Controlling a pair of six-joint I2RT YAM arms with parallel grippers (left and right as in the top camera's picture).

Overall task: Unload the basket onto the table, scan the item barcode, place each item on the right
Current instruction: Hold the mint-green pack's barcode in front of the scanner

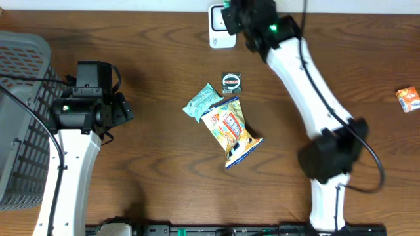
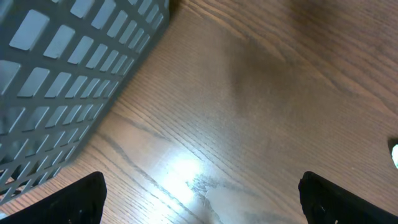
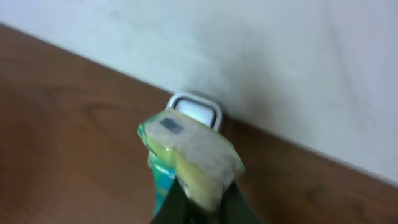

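Observation:
The bare wood by the orange packet lies below, to my right gripper's right in the overhead view. So my right gripper swings across and down to release next.
My right gripper (image 3: 202, 200) is shut on a green and yellow packet (image 3: 189, 152), holding it up just in front of the white scanner (image 3: 196, 111) that stands against the wall. A small dark patch on the packet's top end faces the right wrist camera, away from the scanner. From overhead, the right gripper (image 1: 233, 14) hangs over the scanner (image 1: 221, 33) at the table's far edge, and the packet is hidden beneath it. At the left, beside the basket, my left gripper (image 1: 122, 109) is open with only bare wood between its fingers (image 2: 79, 198).
A yellow snack bag (image 1: 231, 131), a teal packet (image 1: 202, 101) and a small black square packet (image 1: 231, 81) lie mid-table. An orange packet (image 1: 408, 98) lies at the right edge. A grey mesh basket (image 1: 20, 118) fills the left side, close to my left gripper (image 2: 211, 199).

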